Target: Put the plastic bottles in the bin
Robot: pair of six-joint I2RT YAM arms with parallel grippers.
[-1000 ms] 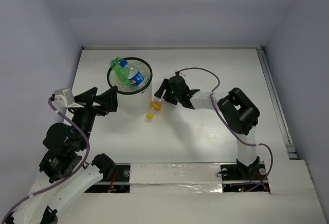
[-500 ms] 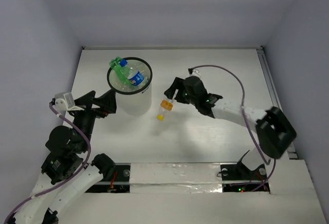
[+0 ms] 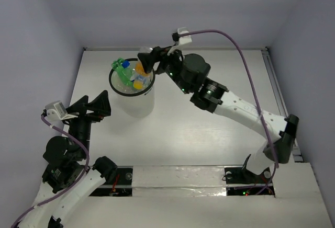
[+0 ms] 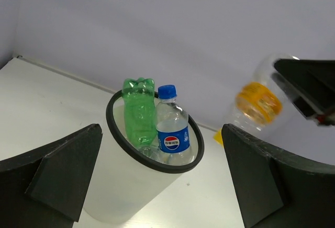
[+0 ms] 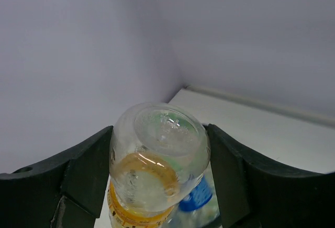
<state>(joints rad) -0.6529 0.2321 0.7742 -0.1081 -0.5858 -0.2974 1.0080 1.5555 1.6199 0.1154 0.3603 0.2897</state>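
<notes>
The bin's opening [image 3: 130,78] is below my right gripper and to its left in the top view, so I should move that gripper toward the green bottle and down next, then let go.
The bin [image 3: 137,106] is a translucent white bucket with a black rim, at the far left of the table. It holds a green bottle [image 4: 139,111] and a clear blue-labelled bottle [image 4: 172,130]. My right gripper [image 3: 145,66] is shut on a clear orange-labelled bottle [image 5: 157,162] and holds it cap-down over the bin's opening; it shows in the top view [image 3: 139,76] and in the left wrist view [image 4: 257,102]. My left gripper [image 3: 93,105] is open and empty, left of the bin, apart from it.
The table's back wall runs just behind the bin. A metal rail [image 3: 280,102] lines the table's right edge. The right arm's cable [image 3: 241,55] arcs high over the table's middle.
My right gripper has lifted the orange-labelled bottle off the table right of the bin and carried it up and left over the bin. My left gripper has drawn back a little.
</notes>
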